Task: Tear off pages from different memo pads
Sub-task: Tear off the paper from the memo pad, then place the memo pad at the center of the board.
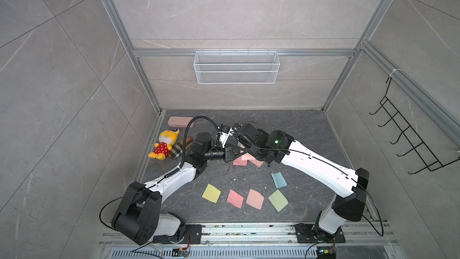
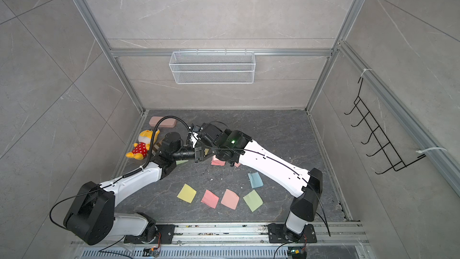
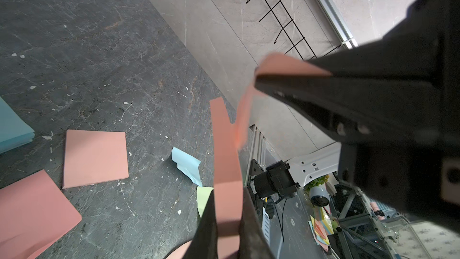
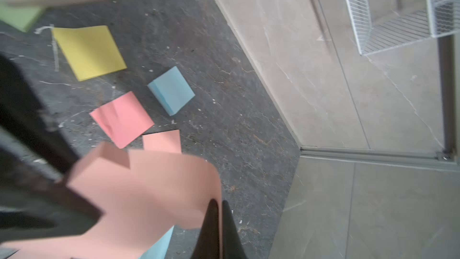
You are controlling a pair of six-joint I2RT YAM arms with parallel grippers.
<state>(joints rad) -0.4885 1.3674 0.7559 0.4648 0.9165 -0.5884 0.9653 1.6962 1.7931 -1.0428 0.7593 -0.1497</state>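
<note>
The spot on the bare tabletop outward of the blue page is clear, so the left gripper needs to move down past the lying salmon pad next and let go of its pad there.
A thin salmon memo pad hangs above the table between both arms. My left gripper is shut on its lower end. My right gripper is shut on the edge of the pad's top salmon page, which bows away from the pad. In a top view the two grippers meet at mid-table, left gripper, right gripper. Other memo pads lie below: salmon, pink, yellow, blue. Loose pages lie in front: yellow, pink, salmon, green, blue.
A plush toy and a long pink case lie at the back left of the table. A white wire basket hangs on the back wall. A black hook rack is on the right wall.
</note>
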